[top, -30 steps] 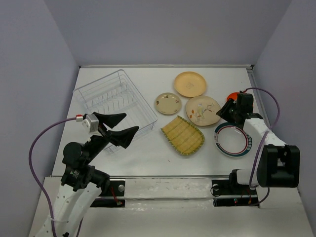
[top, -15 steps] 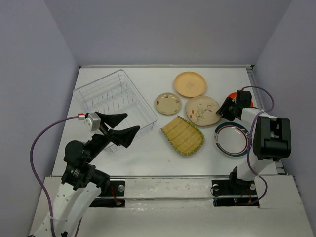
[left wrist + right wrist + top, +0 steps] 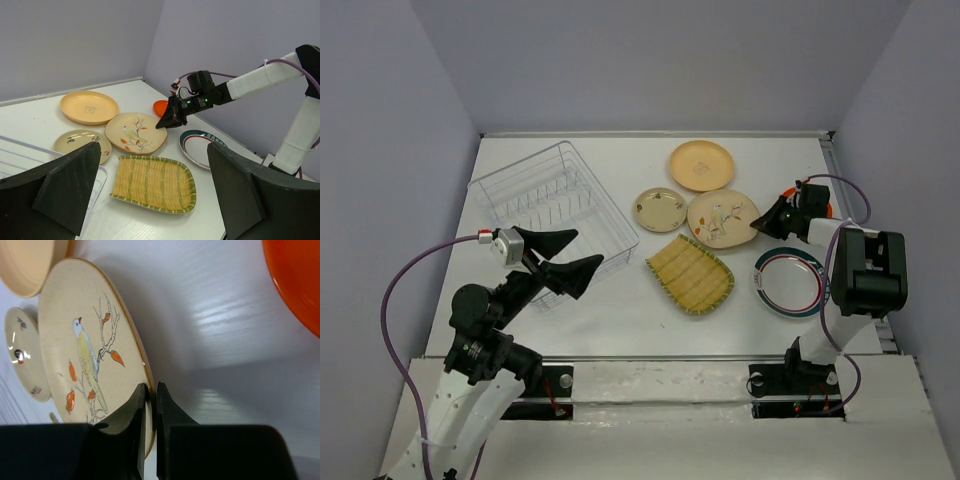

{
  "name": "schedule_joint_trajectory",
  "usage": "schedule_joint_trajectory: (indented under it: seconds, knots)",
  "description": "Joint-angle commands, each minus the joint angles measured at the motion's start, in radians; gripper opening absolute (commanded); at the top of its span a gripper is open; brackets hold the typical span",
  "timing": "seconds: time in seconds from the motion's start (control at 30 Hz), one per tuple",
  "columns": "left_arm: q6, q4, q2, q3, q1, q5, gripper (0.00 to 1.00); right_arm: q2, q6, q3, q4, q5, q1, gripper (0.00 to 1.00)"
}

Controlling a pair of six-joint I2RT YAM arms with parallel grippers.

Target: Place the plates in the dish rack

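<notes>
My right gripper is about to lift to the left in the top view, turn the tan bird-pattern plate upright and lower it into the rack's empty far wires.
My right gripper [image 3: 761, 222] is shut on the right rim of the tan bird-pattern plate [image 3: 720, 217], which is tipped up slightly at that edge. The right wrist view shows the rim pinched between the fingers [image 3: 140, 405]. A large tan plate [image 3: 701, 166] and a small tan plate [image 3: 660, 209] lie behind and to the left of it. The ribbed yellow plate [image 3: 690, 273] lies at centre. The white ringed plate [image 3: 788, 283] lies at the right. The red-orange plate [image 3: 790, 193] is mostly hidden behind the right arm. The empty wire dish rack [image 3: 550, 205] stands at the left. My left gripper [image 3: 587, 248] is open beside the rack.
The side walls close in on the left and right. The right arm's cable [image 3: 855, 195] loops over the red-orange plate. In the left wrist view, the yellow plate [image 3: 154, 182] lies between my open fingers and the rack's corner [image 3: 100, 172] is at lower left.
My right gripper has closed on the bird plate's rim and shifted the plate slightly left and back, lifting its right edge. The left arm has not moved.
</notes>
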Motion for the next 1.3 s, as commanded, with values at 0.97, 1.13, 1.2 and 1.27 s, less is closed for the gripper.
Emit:
schedule_joint_trajectory:
  seconds: [0.97, 1.13, 1.2, 1.27]
  knots:
    - [0.034, -0.039, -0.007, 0.068, 0.016, -0.18, 0.99, -0.596, -0.058, 0.4, -0.254, 0.407, 0.386, 0.07]
    - [0.041, -0.09, -0.016, 0.085, 0.029, -0.292, 0.99, -0.422, -0.1, 0.652, -0.227, 0.539, 0.584, 0.07]
    - [0.047, -0.114, -0.019, 0.096, 0.036, -0.337, 0.99, -0.32, -0.147, 0.729, -0.215, 0.63, 0.686, 0.07]
    - [0.051, -0.134, -0.022, 0.113, 0.041, -0.409, 0.99, -0.243, -0.194, 0.859, -0.205, 0.691, 0.741, 0.07]
